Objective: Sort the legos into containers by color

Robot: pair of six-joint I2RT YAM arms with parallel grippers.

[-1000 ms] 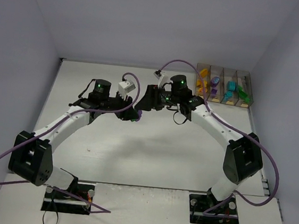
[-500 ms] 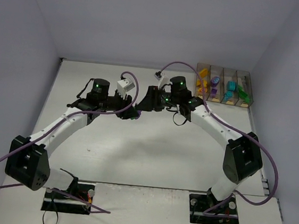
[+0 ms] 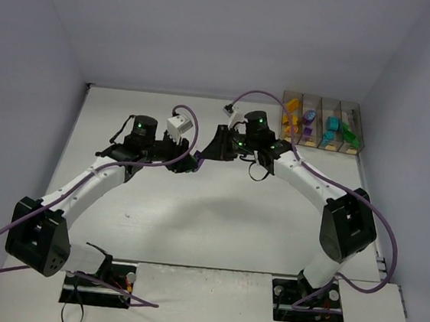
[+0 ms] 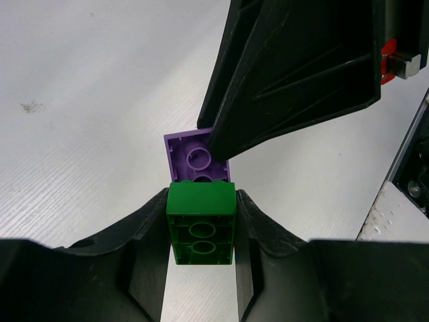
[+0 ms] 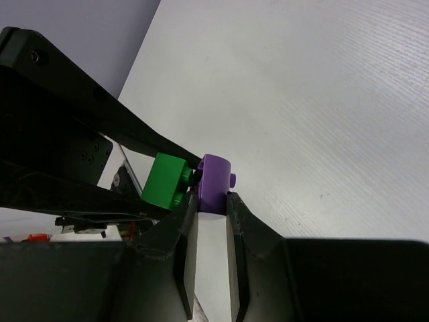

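Observation:
I will swing my right gripper outward, to its right in the top view, to the purple lego bin and lower it to release.
Two legos hang close together above the table's middle. A green brick (image 4: 201, 228) sits between the fingers of my left gripper (image 4: 201, 201), which is shut on it. A purple brick (image 5: 216, 181) is just off the green brick (image 5: 164, 181), and my right gripper (image 5: 211, 201) is shut on the purple one. In the left wrist view the right gripper's black finger (image 4: 295, 67) presses on the purple brick (image 4: 191, 154). From above, the left gripper (image 3: 192, 161) and right gripper (image 3: 209, 154) meet tip to tip. The containers (image 3: 324, 111) stand at the far right.
The four bins hold yellow (image 3: 289, 123), purple (image 3: 308, 125), teal (image 3: 330, 131) and green (image 3: 348, 133) legos. Grey walls close in the white table (image 3: 216, 223) at the back and sides. Purple cables loop off both arms.
My right gripper has closed from open onto the purple brick. Both gripper heads have stayed nearly in place over the table. The left gripper has kept its hold on the green brick.

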